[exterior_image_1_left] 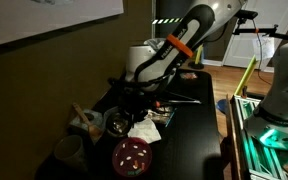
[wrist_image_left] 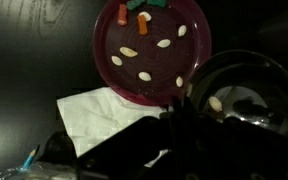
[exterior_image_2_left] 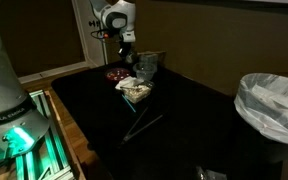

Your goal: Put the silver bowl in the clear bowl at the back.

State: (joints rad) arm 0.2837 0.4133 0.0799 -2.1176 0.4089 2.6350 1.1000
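Note:
My gripper moves away from the red dish over the clear bowl next, then lowers to release, because the pinched silver bowl is still beside it.
The silver bowl (wrist_image_left: 246, 98) is dark and shiny with glints and sits at the right of the wrist view, just right of the red dish with pale spots (wrist_image_left: 149, 45). In an exterior view it is held above the black table (exterior_image_1_left: 117, 125), behind the red dish (exterior_image_1_left: 132, 155). My gripper (wrist_image_left: 180, 108) is over the table (exterior_image_1_left: 133, 103), its fingers drawn together at the bowl's near rim and seemingly pinching it. The frames are dark. I can make out the clear bowl in the second exterior view, on the table just right of the red dish.
A white napkin (wrist_image_left: 94, 112) lies beside the red dish. A patterned box with a wooden spoon in it and a tall pale tub (exterior_image_1_left: 69, 150) stand at the table's left side. Small clutter (exterior_image_1_left: 164, 112) lies near the arm. A lined bin (exterior_image_2_left: 272, 105) stands beside the table.

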